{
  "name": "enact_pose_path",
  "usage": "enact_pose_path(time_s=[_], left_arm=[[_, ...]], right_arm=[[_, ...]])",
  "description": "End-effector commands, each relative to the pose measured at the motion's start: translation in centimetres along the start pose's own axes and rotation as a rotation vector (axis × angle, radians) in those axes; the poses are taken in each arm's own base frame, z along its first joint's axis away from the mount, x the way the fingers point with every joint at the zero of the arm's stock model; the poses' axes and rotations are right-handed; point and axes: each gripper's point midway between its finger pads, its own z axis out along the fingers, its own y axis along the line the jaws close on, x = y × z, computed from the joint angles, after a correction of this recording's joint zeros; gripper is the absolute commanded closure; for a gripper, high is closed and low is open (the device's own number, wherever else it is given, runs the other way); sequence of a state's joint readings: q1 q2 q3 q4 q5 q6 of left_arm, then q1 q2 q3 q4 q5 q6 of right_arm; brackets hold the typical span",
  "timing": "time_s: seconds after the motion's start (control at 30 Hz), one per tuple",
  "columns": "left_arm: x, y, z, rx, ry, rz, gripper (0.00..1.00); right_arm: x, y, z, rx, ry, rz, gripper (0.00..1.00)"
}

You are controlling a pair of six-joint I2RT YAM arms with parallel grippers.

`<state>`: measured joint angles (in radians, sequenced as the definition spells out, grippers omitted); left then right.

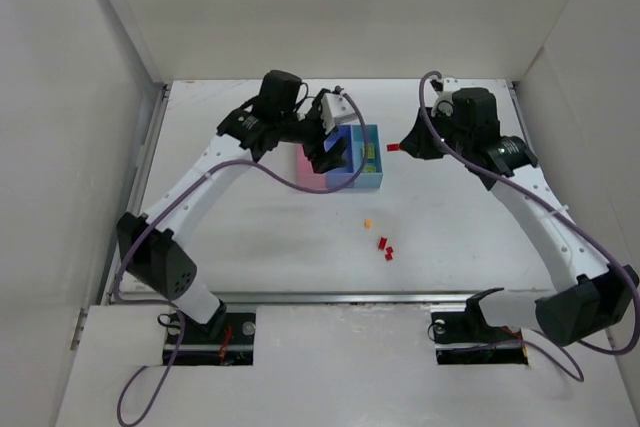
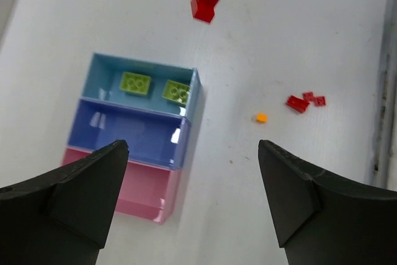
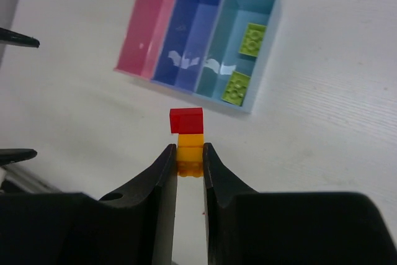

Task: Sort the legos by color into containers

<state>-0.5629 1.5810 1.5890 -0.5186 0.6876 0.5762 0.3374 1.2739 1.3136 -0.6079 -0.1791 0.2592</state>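
The red brick (image 1: 393, 147), to the right in the top view, sticks out of my right gripper, so my left gripper should come across next and close on it.
Three joined bins stand at mid-table: pink (image 3: 149, 26), blue (image 3: 192, 29) and teal (image 3: 239, 4). Two lime-green bricks (image 3: 254, 36) (image 3: 236, 88) lie in the teal bin. My right gripper (image 3: 189, 153) is shut on an orange brick (image 3: 190, 147) with a red brick (image 3: 187, 120) stuck on its far end, held above the table just right of the bins (image 1: 393, 148). My left gripper (image 2: 192, 153) is open and empty, high above the bins (image 1: 335, 152). Loose red bricks (image 2: 304, 100) and a small orange one (image 2: 261, 117) lie on the table.
The loose bricks sit nearer the arms than the bins, orange (image 1: 368, 223) and red (image 1: 385, 247). White walls enclose the table on the left, back and right. A metal rail (image 1: 330, 297) runs along the near edge.
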Motion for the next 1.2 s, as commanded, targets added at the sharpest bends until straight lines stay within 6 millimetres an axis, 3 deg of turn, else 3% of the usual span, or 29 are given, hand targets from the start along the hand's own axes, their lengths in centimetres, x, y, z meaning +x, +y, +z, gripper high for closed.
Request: enact_pose_path(time_s=[0.0, 0.03, 0.1, 0.17, 0.33, 0.5, 0.6, 0.67, 0.77, 0.83, 0.97, 1.17], left_arm=[[-5.1, -0.2, -1.4, -0.094, -0.161, 0.248, 0.16], [-5.4, 0.5, -1.5, -0.152, -0.164, 0.276, 0.16], [-6.5, 0.7, -1.4, -0.210, -0.194, 0.315, 0.20], [-6.7, -0.1, -0.4, -0.202, -0.199, 0.381, 0.21], [-5.9, -2.8, 1.0, -0.162, -0.166, 0.650, 0.21], [-4.0, -3.1, 2.3, -0.103, -0.114, 0.655, 0.19], [-4.8, -2.6, 2.4, -0.140, -0.151, 0.651, 0.19], [-5.0, -2.3, 2.3, -0.158, -0.155, 0.656, 0.24], [-4.8, -1.9, 2.6, -0.160, -0.135, 0.636, 0.37], [-4.0, -2.4, 3.0, -0.118, -0.111, 0.630, 0.41], [-4.1, -2.4, 3.2, -0.116, -0.114, 0.605, 0.53], [-4.1, -1.8, 3.5, -0.133, -0.103, 0.580, 0.55]], right_arm=[[-1.3, 3.4, 0.0, -0.170, -0.031, 0.046, 1.00], [-2.0, 4.1, -0.2, -0.204, -0.068, 0.058, 1.00], [-1.7, 4.8, 0.0, -0.250, -0.079, 0.101, 1.00], [-2.6, 6.1, -0.5, -0.319, -0.112, 0.130, 1.00], [-1.7, 7.3, -0.2, -0.368, -0.087, 0.162, 1.00], [-1.8, 7.7, -0.8, -0.372, -0.116, 0.181, 1.00], [-1.3, 8.8, -1.0, -0.402, -0.098, 0.169, 1.00], [-0.3, 8.8, -0.6, -0.401, -0.075, 0.171, 1.00], [-0.3, 9.2, -1.0, -0.412, -0.077, 0.174, 1.00], [-0.5, 9.3, -1.3, -0.415, -0.085, 0.171, 1.00], [-0.8, 9.4, -1.5, -0.419, -0.093, 0.168, 1.00], [-0.9, 10.1, -1.6, -0.447, -0.087, 0.159, 1.00]])
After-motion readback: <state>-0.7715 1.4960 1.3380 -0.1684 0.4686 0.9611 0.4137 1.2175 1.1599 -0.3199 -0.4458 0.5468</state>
